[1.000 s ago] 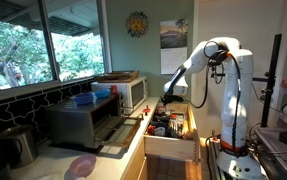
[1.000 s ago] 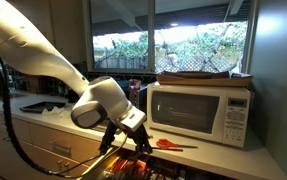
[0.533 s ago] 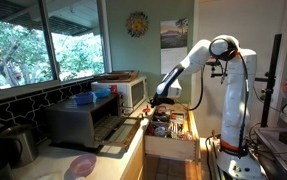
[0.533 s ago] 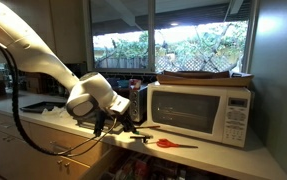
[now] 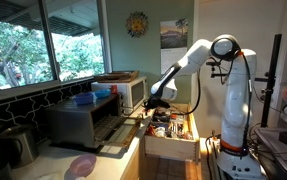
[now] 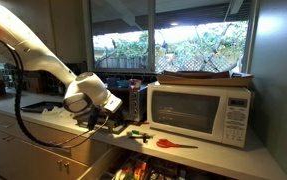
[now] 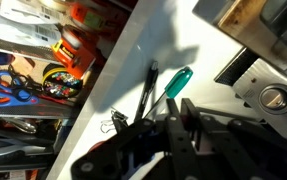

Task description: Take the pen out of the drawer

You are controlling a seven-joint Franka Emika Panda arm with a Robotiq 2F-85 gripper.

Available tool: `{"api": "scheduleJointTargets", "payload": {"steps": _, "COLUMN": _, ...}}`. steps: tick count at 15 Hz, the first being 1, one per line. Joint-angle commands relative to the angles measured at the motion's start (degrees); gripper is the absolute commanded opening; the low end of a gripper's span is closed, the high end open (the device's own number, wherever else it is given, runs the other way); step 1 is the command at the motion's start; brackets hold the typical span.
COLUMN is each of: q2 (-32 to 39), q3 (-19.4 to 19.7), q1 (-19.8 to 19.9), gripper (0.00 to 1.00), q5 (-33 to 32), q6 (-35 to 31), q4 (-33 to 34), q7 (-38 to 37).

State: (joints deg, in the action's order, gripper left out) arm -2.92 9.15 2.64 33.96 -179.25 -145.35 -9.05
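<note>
Next, my gripper moves down toward the white counter (image 6: 126, 134) (image 7: 186, 98) beside the dark stick and releases the pen's grey tip, since the pen is already outside the drawer.
The light wood drawer (image 5: 170, 128) stands open below the counter, full of tools and stationery; it also shows at the left of the wrist view (image 7: 33, 70). My gripper (image 5: 155, 100) (image 6: 111, 120) (image 7: 171, 118) is over the white counter (image 7: 163, 40), by the toaster oven. Its fingers are close together on a thin, dark red pen, near a pen with a teal-green end (image 7: 175, 82) (image 6: 138, 134). The pen lies on the counter and is outside the drawer. A thin dark stick or shadow (image 7: 147, 90) lies beside it.
A silver toaster oven stands just beyond the pen, a white microwave farther off to its right. Red-handled scissors (image 6: 171, 144) lie on the counter by the microwave. A small binder clip (image 7: 113, 123) lies near the counter edge.
My gripper has risen from the open drawer and moved over the counter toward the toaster oven.
</note>
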Motion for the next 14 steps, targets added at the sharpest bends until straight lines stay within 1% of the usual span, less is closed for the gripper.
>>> {"api": "scheduleJointTargets", "payload": {"steps": 1, "q2": 3.5, "q3": 0.1, "q1": -1.7, "gripper": 0.03, "q5": 5.1, "q6": -1.0, "q4": 1.9, "q7": 1.6}}
{"api": "scheduleJointTargets", "payload": {"steps": 3, "q2": 5.1, "q3": -0.3, "q1": -2.2, "gripper": 0.03, "q5": 7.5, "q6": -0.8, "q4": 3.2, "q7": 2.8}}
{"api": "scheduleJointTargets", "payload": {"steps": 4, "q2": 6.6, "q3": -0.6, "q1": -2.2, "gripper": 0.03, "q5": 8.5, "q6": -2.2, "q4": 3.9, "q7": 3.1}}
{"api": "scheduleJointTargets", "payload": {"steps": 5, "q2": 7.7, "q3": -0.9, "q1": -2.1, "gripper": 0.03, "q5": 9.5, "q6": -3.5, "q4": 4.6, "q7": 3.5}}
{"api": "scheduleJointTargets", "payload": {"steps": 8, "q2": 10.8, "q3": -1.9, "q1": -0.5, "gripper": 0.03, "q5": 11.3, "q6": -4.0, "q4": 7.8, "q7": 4.3}}
{"api": "scheduleJointTargets", "payload": {"steps": 12, "q2": 14.7, "q3": -2.6, "q1": 0.8, "gripper": 0.03, "q5": 10.9, "q6": -4.4, "q4": 10.2, "q7": 4.5}}
{"api": "scheduleJointTargets", "payload": {"steps": 14, "q2": 16.2, "q3": -1.9, "q1": 0.6, "gripper": 0.03, "q5": 9.9, "q6": -4.5, "q4": 10.2, "q7": 3.6}}
